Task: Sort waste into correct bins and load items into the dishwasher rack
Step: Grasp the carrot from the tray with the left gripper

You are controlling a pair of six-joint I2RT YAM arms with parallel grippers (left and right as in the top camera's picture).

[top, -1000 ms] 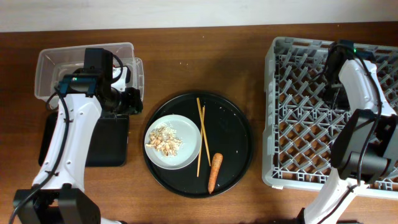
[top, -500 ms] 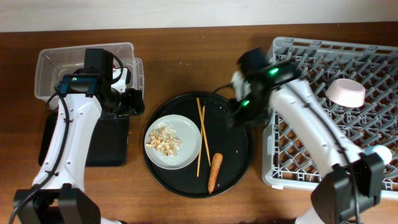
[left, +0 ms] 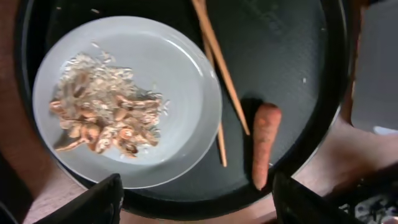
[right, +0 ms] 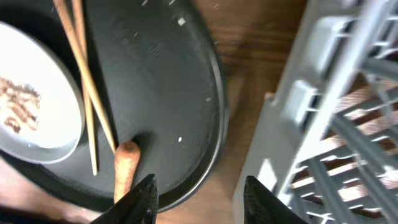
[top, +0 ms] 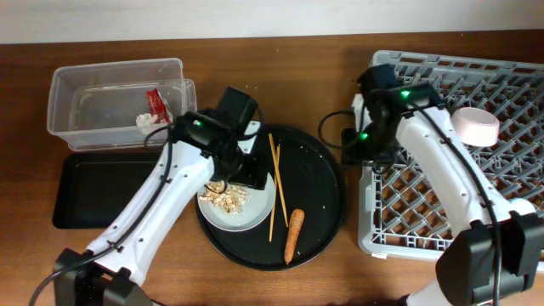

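Note:
The carrot is lying clear of the chopsticks. I will move my left gripper back, to the right in the overhead view, and down onto the carrot's middle.
A pale grey-green plate with beige food scraps sits on the round black tray, beside two chopsticks and an orange carrot. My left gripper hovers over the plate, open and empty. Its wrist view shows the plate, scraps, chopsticks, carrot and open jaws. The red-and-white wrapper lies in the clear tub. The white bowl rests in the grey rack. My right gripper is open and empty between tray and rack. The blue cup is in the rack, partly hidden by my right arm.
The shallow black rectangular tray lies in front of the clear tub at the left. The right wrist view shows the round tray's edge, the carrot and the rack's wall close together, with a narrow strip of wooden table between them.
My left arm swung from the clear tub to above the plate, and the wrapper now lies in the tub. My right arm left the bowl in the rack and moved to the rack's left edge.

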